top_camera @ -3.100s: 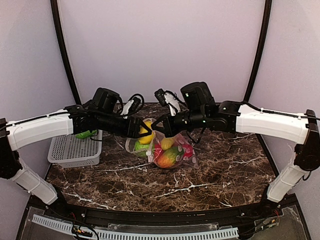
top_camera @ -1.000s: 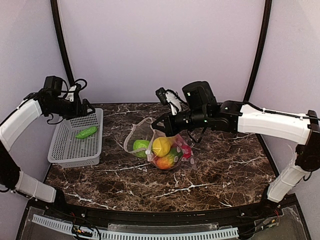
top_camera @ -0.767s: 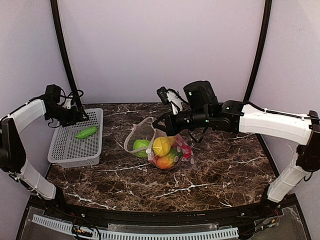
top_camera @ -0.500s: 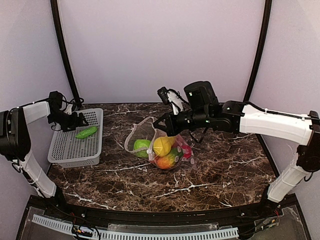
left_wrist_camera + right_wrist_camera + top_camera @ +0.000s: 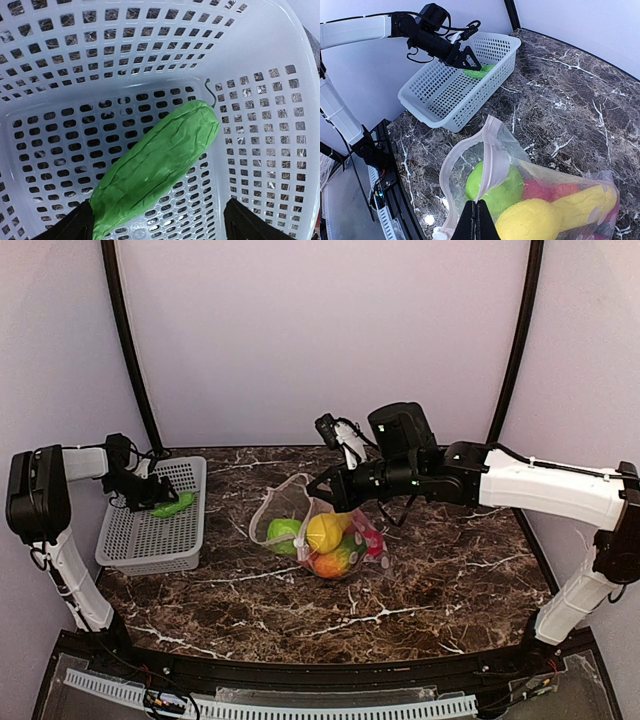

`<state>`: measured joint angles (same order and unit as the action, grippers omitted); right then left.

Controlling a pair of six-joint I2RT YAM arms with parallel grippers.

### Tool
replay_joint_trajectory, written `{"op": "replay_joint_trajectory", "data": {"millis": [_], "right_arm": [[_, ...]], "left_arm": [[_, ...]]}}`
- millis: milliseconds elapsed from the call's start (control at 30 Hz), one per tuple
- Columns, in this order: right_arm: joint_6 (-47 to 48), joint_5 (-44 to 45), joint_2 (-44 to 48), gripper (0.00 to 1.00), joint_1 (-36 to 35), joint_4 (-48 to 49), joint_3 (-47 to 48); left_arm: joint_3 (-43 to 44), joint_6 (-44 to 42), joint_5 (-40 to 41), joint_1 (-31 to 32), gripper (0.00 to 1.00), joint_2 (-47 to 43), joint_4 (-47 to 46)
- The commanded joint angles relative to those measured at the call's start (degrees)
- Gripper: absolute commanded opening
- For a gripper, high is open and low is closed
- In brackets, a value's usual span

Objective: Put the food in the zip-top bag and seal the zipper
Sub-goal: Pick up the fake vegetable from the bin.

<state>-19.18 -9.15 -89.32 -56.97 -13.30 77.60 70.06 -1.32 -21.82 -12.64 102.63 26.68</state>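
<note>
I should move my left gripper down deeper into the basket point(image 5: 260, 100) next and then close it. The green vegetable's stemless end point(image 5: 118, 205) is still below the open fingers.
The zip-top bag point(image 5: 330, 540) lies mid-table with its mouth held open, and yellow point(image 5: 322, 532), green point(image 5: 282, 532), orange-green point(image 5: 335, 560) and red food inside. My right gripper point(image 5: 477, 222) is shut on the pink zipper point(image 5: 492, 165) and lifts that edge; the white slider tab point(image 5: 437, 233) sits at the mouth's near end. A green cucumber-like vegetable point(image 5: 155, 170) lies in the white mesh basket point(image 5: 260, 100). My left gripper point(image 5: 157, 232) is open just above it, with its black fingers point(image 5: 67, 230) on either side of its lower end.
The basket point(image 5: 150, 530) stands at the table's left edge against the wall. In the right wrist view the left gripper point(image 5: 463, 56) hovers over the vegetable point(image 5: 480, 71) in the basket point(image 5: 445, 100). Dark marble table point(image 5: 440, 570) around the bag.
My left arm has left the bag, swung left to the basket and lowered over the green vegetable. The yellow fruit now lies in the bag. My right gripper has kept its hold.
</note>
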Motion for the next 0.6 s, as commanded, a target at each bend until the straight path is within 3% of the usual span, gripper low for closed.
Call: {"op": "replay_joint_trajectory", "data": {"millis": [0,400,567], "right_arm": [[-0.51,0.72,1.58,0.0,-0.07,2.15,-0.34],[-0.86,1.29,1.99,0.0,-0.05,2.19,-0.99],[-0.77,0.98,1.69,0.0,-0.06,2.4,-0.7]], "left_arm": [[0.98,-0.72,-5.23,-0.32,0.9,0.65,2.62],[0.64,-0.08,-1.76,-0.28,0.89,1.55,6.49],[1.11,-0.36,0.19,-0.26,0.71,2.81,6.69]]}}
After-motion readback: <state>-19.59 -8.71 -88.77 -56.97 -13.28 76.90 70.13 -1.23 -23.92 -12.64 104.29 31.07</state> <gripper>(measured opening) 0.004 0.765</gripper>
